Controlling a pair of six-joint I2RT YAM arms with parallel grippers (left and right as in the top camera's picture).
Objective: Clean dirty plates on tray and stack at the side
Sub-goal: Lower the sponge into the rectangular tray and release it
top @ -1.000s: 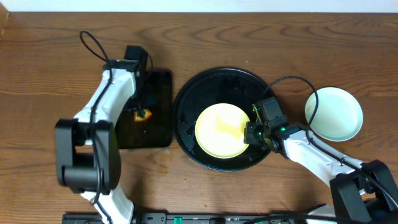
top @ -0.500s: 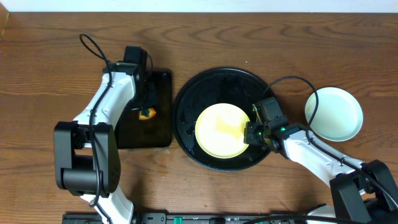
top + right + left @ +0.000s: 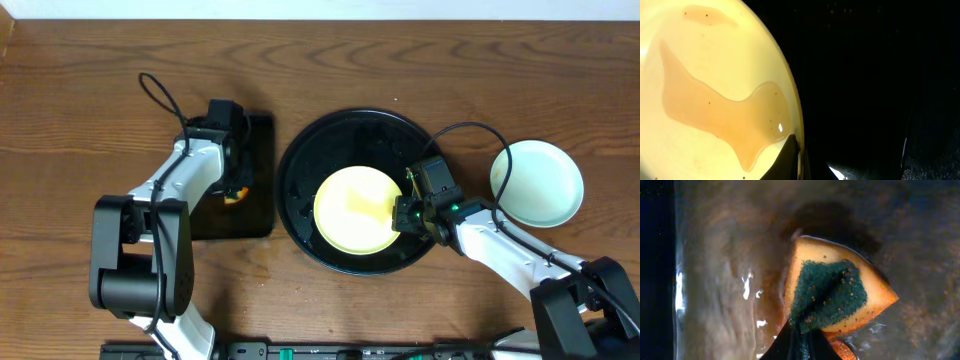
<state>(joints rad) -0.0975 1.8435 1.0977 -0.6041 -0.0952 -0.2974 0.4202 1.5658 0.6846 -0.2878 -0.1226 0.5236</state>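
Observation:
My left gripper will next ease slightly toward the round black tray [image 3: 300,165] and release the sponge on the rectangular tray's wet bottom, since that's clear around it.
A pale yellow plate [image 3: 356,209] with a brown smear [image 3: 715,115] lies in the round black tray [image 3: 300,165]. My right gripper [image 3: 404,213] is shut on the plate's right rim [image 3: 796,150]. A mint-green plate [image 3: 537,182] sits on the table right of the tray; whether another plate lies under it I cannot tell. My left gripper [image 3: 234,192] is shut on a green-and-orange sponge [image 3: 832,297] over the rectangular black tray [image 3: 258,170].
The wooden table [image 3: 80,120] extends left of the rectangular tray. A black cable [image 3: 155,88] loops above my left arm. Another cable [image 3: 478,130] arcs between the round tray and the mint-green plate.
My left gripper has moved a little right and down over the rectangular tray with the sponge. The right arm and the yellow plate have not moved.

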